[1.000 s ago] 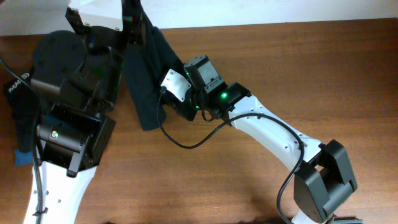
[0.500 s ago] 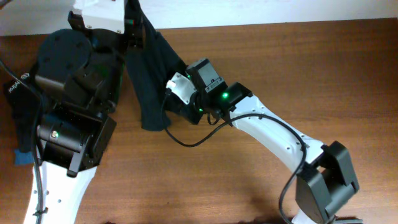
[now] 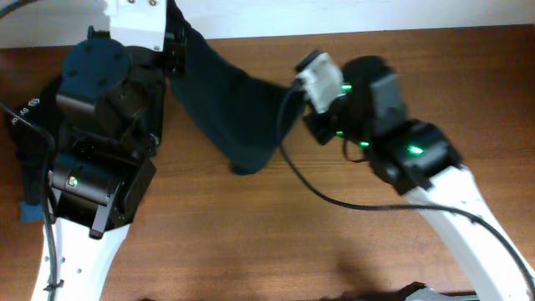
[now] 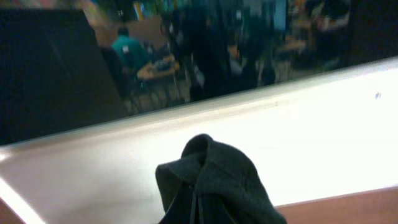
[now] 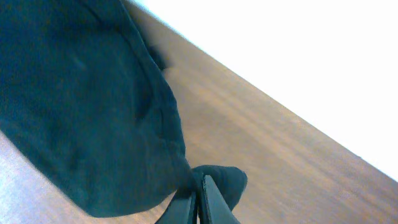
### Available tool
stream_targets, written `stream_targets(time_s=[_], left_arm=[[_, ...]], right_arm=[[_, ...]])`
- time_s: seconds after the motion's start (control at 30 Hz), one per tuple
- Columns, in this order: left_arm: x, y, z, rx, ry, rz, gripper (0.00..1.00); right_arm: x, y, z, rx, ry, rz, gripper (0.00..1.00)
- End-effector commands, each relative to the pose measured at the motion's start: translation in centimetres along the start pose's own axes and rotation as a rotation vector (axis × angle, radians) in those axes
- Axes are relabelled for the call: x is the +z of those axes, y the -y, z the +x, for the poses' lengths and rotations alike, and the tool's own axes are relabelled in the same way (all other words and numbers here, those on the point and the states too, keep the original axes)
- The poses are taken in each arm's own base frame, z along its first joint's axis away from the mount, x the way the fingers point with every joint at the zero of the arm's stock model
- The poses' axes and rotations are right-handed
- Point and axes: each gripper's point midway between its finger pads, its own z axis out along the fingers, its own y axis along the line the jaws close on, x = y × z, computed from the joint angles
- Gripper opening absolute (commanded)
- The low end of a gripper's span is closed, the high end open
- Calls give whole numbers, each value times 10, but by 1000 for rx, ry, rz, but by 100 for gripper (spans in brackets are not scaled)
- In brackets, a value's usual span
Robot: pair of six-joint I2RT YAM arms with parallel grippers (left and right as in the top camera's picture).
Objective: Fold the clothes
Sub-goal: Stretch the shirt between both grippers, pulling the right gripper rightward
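Observation:
I will next move my right gripper to the right in the overhead view and then down toward the bare wooden table, and let go of the garment's corner while still above the table top, as the garment sags between both grippers and needs to be stretched out first.
A black garment [image 3: 230, 109] hangs stretched above the wooden table between both grippers in the overhead view. My left gripper [image 3: 177, 38] is shut on its top left corner near the table's far edge. In the left wrist view the pinched fabric [image 4: 217, 180] bunches over the fingers [image 4: 198, 211]. My right gripper [image 3: 301, 88] is shut on the garment's right corner. In the right wrist view the cloth [image 5: 81, 106] spreads to the left of the closed fingers [image 5: 202, 202]. No logo or lettering shows on the garment.
More dark cloth [image 3: 29, 159] and a blue piece [image 3: 29, 213] lie at the table's left edge, partly under the left arm [image 3: 92, 167]. A white wall [image 3: 334, 17] runs behind the table's far edge. Bare wooden table [image 3: 292, 242] lies in front.
My right gripper has swung to the right and back, pulling the garment's corner with it. The cloth has spread from a narrow hanging strip into a wider sheet. The left gripper stayed near the far edge.

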Motion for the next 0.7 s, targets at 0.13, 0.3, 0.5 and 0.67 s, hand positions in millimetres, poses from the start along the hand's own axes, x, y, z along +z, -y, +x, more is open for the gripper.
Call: stream_targets(time_s=[0.13, 0.3, 0.5, 0.67], left_arm=[[-12, -10, 19, 55, -95, -32, 1], [-8, -29, 48, 104, -213, -129, 1], [9, -33, 79, 143, -314, -147, 1], [21, -36, 98, 176, -373, -157, 0]], right_arm=[[-48, 60, 3, 71, -25, 214, 4], [-77, 97, 10, 123, -71, 331, 4], [-102, 126, 11, 169, -66, 413, 4], [-117, 145, 20, 206, -86, 467, 4]])
